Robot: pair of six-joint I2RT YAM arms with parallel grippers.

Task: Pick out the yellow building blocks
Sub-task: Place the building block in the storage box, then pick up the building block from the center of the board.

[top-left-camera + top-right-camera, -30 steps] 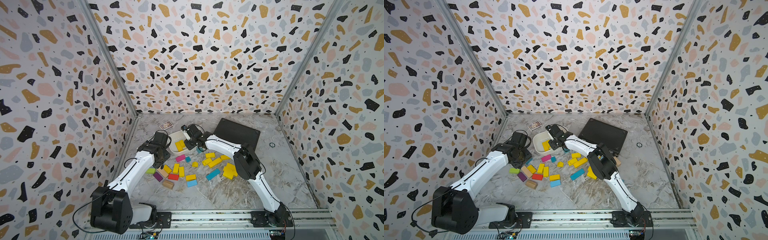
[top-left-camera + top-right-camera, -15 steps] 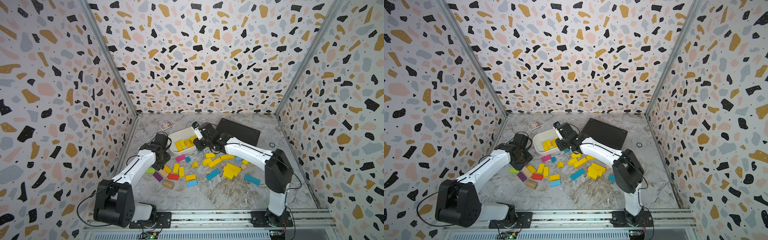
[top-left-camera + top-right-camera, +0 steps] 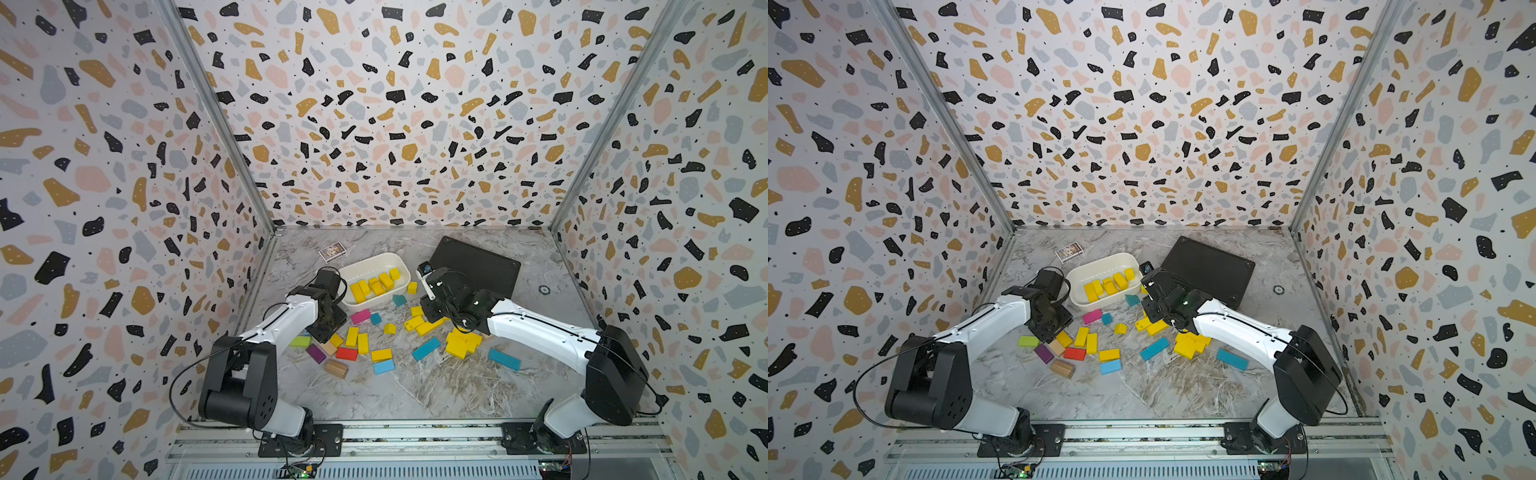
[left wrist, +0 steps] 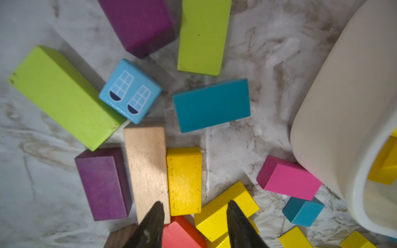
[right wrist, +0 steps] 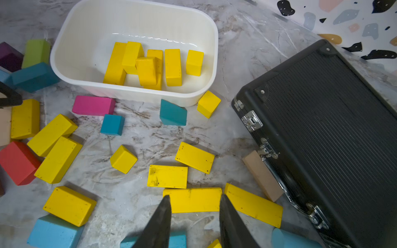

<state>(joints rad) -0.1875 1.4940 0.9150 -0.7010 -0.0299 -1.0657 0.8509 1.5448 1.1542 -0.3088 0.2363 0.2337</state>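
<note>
My left gripper is open above the yellow block by the tan one. Next I will lower its fingers so that they are on either side of the block's long sides.
Several yellow building blocks (image 5: 150, 64) lie in the white bin (image 3: 376, 259), whose rim (image 5: 137, 94) also shows in the right wrist view. More yellow blocks lie loose on the marble floor in both top views, among them a row (image 3: 419, 324), a heap (image 3: 459, 345) and a pair (image 3: 1086, 340). My right gripper (image 5: 195, 197) is open above a flat yellow bar (image 5: 193, 200) and holds nothing; in a top view it (image 3: 428, 311) hangs just right of the bin. My left gripper (image 4: 194, 205) is open over a yellow block (image 4: 184, 180) beside a tan wooden one (image 4: 146, 167). In a top view it (image 3: 328, 328) is front left of the bin.
A shut black case (image 3: 478, 266) lies at the back right, close to my right wrist. A small card box (image 3: 332, 251) sits behind the bin. Teal (image 3: 426, 348), pink (image 3: 360, 316), red (image 3: 346, 353), purple (image 3: 316, 353), green (image 3: 300, 341) and tan (image 3: 336, 368) blocks lie among the yellow ones.
My right gripper has drawn back from over the bin, to the right and toward the front, down over the loose yellow blocks. The left gripper has shifted slightly toward the blocks.
</note>
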